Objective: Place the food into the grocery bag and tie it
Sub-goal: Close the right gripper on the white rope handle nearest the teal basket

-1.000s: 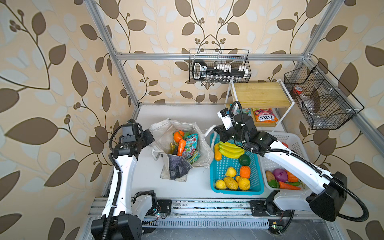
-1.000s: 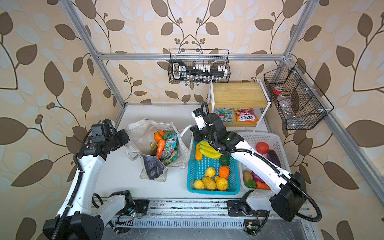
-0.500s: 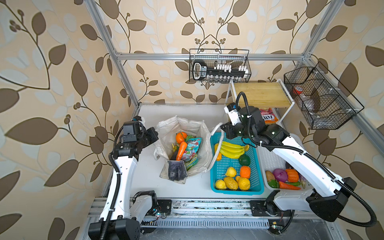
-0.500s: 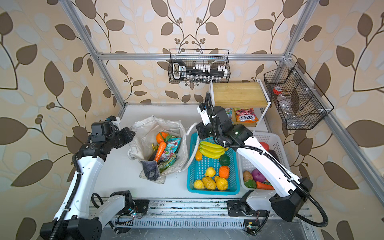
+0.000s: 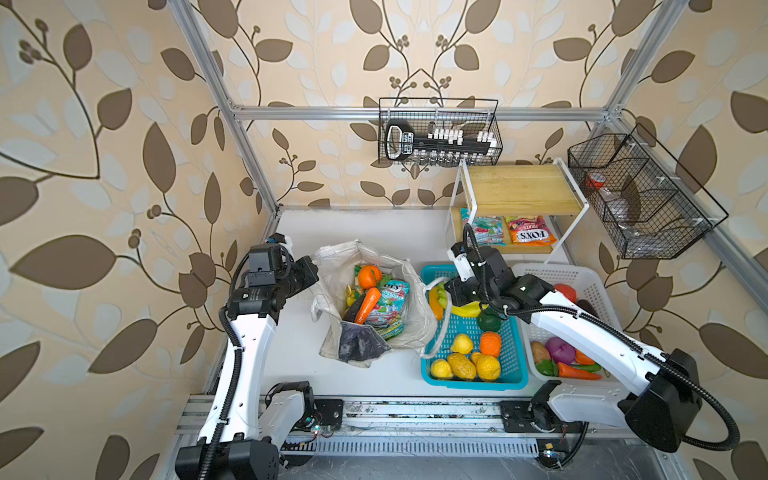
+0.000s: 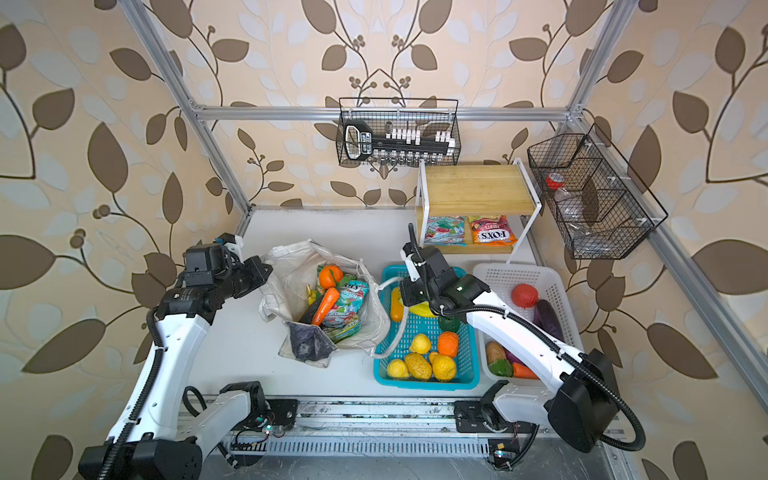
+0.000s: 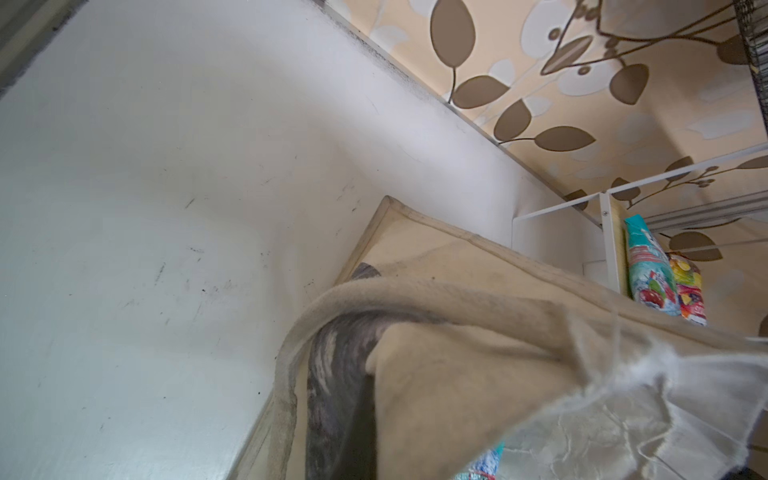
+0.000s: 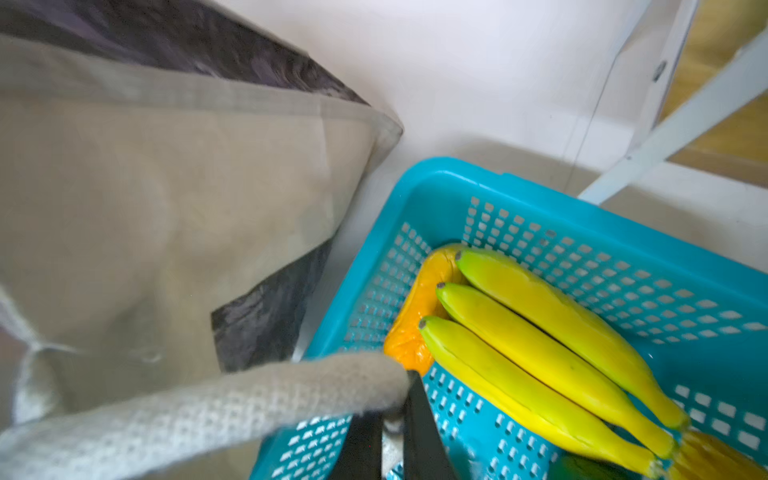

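Note:
My right gripper moves toward the bag next and releases the white handle above the basket's edge (image 5: 424, 280) (image 8: 362, 260) beside the bag, since the handle loops across the blue basket.
The grocery bag (image 5: 415, 328) stands open mid-table in both top views. An orange (image 5: 369, 276), a carrot (image 5: 369, 305), a bit of yellow banana (image 5: 351, 297) and snack packets (image 5: 390, 307) lie inside it. My left gripper (image 5: 311, 270) is shut at the bag's left rim, where the cloth (image 7: 478, 374) hides its fingers. My right gripper (image 5: 446, 291) hangs over the blue basket's back left corner. It is shut on the bag's white handle (image 8: 249, 407), which loops down across that basket (image 6: 390, 332).
The blue basket (image 5: 473, 384) right of the bag holds a banana bunch (image 8: 540, 332), lemons and oranges. A white basket (image 5: 552, 274) of vegetables stands further right. Two snack packets (image 5: 528, 235) lie under the wooden shelf at the back right.
Both grippers and the bag have shifted to the right, toward the blue basket. The right gripper has come forward and down over the basket, and the handle now drapes across it.

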Robot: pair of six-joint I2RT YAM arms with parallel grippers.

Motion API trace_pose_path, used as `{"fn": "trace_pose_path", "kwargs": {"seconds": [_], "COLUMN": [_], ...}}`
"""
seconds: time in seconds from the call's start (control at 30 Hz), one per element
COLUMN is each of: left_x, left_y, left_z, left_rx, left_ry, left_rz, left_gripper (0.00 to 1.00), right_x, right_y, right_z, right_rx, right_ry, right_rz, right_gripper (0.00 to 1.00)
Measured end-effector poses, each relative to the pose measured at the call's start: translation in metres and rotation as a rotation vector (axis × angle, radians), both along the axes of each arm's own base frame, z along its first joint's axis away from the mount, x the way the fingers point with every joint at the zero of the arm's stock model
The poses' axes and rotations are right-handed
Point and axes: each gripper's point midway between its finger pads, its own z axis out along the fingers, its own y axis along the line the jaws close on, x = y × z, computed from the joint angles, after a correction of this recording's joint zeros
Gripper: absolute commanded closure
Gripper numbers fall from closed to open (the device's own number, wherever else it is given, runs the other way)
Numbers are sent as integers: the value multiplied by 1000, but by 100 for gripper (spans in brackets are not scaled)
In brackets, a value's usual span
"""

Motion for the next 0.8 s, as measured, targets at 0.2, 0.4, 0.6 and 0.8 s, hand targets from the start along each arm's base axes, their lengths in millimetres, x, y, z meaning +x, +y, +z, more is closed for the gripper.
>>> {"fn": "trace_pose_path", "kwargs": {"seconds": [0.2,0.4,0.6,0.8], "left_x": [-8,-13,-13,-13], "left_y": [27,41,42,46], "left_z": [-4,-5,-5,-8], "left_rx": [24,22,26,28], "left_ry": [29,41,42,45], "left_rz": [123,198,206,217], "left_gripper": [100,100,100,100], "right_x": [17,19,16,35], "right_y": [16,53,88,101], "right_z": [5,2,41,22], "right_rx": [116,136,203,196], "right_ry": [1,40,-10,23], "right_rz": [28,90,137,126], "right_gripper": [95,100,96,88]}}
